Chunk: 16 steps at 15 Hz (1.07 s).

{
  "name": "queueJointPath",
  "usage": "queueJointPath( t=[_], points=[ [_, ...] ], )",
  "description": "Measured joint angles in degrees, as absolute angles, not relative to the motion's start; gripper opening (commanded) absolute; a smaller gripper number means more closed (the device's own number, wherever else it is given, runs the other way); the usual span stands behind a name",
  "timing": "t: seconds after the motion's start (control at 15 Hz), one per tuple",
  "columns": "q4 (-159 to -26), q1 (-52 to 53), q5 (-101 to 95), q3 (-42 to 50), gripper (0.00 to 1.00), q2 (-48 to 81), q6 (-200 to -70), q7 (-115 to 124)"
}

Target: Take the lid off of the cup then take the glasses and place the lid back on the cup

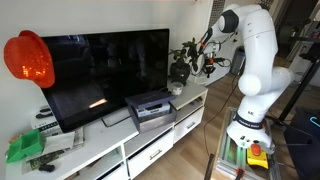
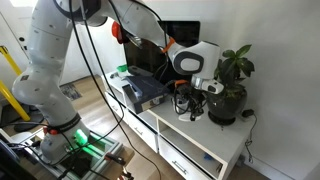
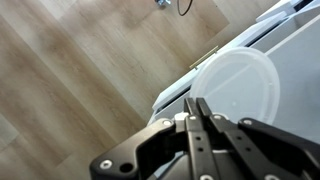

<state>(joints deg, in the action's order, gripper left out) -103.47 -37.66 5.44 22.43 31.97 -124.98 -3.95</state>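
Observation:
I will next bring the lid down onto the bare cabinet top [image 2: 193, 130] near its front edge and release it there, as that part is clear of other things.
In the wrist view a round white lid [image 3: 235, 85] lies just beyond my gripper [image 3: 196, 100]. The fingers are pressed together, with their tips at the lid's near rim. The lid hangs over the white cabinet top [image 3: 295, 110], close to its front edge. In both exterior views the gripper [image 1: 205, 67] [image 2: 190, 108] points down beside the dark potted plant [image 2: 232, 75], low over the cabinet. A small pale cup [image 1: 176, 89] stands on the cabinet by the plant. I cannot make out the glasses in any view.
A grey box-shaped device [image 1: 150, 108] [image 2: 140, 90] sits mid-cabinet in front of a large TV [image 1: 100, 65]. A red object [image 1: 28, 58] hangs beside the screen. Green items [image 1: 25, 148] lie at the cabinet's other end. Wooden floor [image 3: 80, 80] lies below the cabinet's edge.

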Motion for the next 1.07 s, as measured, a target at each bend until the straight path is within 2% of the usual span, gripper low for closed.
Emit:
queueJointPath(
  t=[0.4,0.8,0.87,0.93,1.07],
  points=[
    [-102.3,-41.0,9.9,17.2,0.01,40.5,-136.5,-4.2],
    [-95.7,-43.3,13.3,12.5,0.02,49.4,-139.9,-4.1],
    [-94.4,-43.5,13.4,12.1,0.29,50.5,-139.9,-4.1],
    [-93.3,-43.6,13.4,11.9,0.3,51.5,-139.9,-4.1],
    [-91.3,-43.9,13.4,11.4,0.43,52.9,-139.9,-4.1]
  ],
)
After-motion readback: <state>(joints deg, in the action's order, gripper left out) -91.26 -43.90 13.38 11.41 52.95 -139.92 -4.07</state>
